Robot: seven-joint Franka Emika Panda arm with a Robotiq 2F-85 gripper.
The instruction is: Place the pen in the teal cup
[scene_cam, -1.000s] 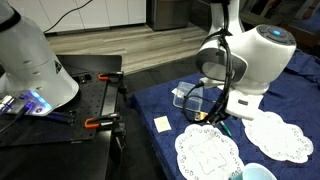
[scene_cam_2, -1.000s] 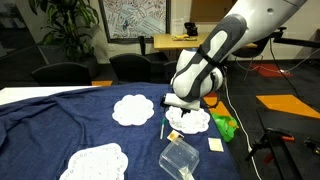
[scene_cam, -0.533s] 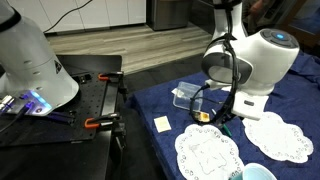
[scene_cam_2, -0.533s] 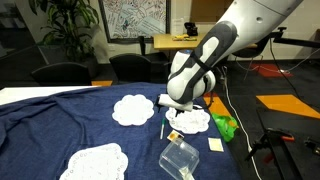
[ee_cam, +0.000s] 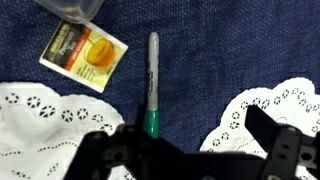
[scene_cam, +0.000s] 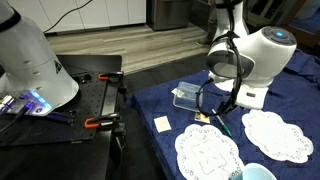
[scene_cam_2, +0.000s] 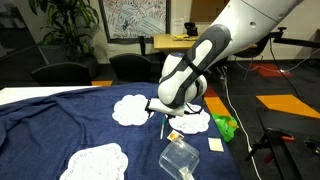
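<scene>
My gripper goes down and to the left in the wrist view onto the pen's grey body point(scene_cam: 219, 121) point(ee_cam: 153, 80) next, since that body lies off-center between the open fingers.
The pen point(ee_cam: 152, 85) lies flat on the blue cloth, grey-bodied with a green end toward my gripper. It also shows in both exterior views point(scene_cam: 218, 124) point(scene_cam_2: 162, 130). My gripper point(ee_cam: 185, 150) is open and empty just above it, with the pen close to the left finger, between two doilies. The gripper also shows in both exterior views point(scene_cam: 233, 110) point(scene_cam_2: 158, 108). The teal cup point(scene_cam: 258, 173) stands at the bottom edge of an exterior view, apart from the gripper. It is out of the wrist view.
A clear plastic box point(scene_cam: 188, 96) point(scene_cam_2: 180, 158) and an orange-yellow card point(ee_cam: 85, 52) lie near the pen. White lace doilies point(scene_cam_2: 130, 108) point(scene_cam_2: 95, 162) point(scene_cam: 207, 152) lie on the cloth. A green crumpled object point(scene_cam_2: 225, 125) sits beside one doily.
The arm has swung and brought the gripper across the cloth, at about the same height, over the pen. The pen, box and cup have not moved.
</scene>
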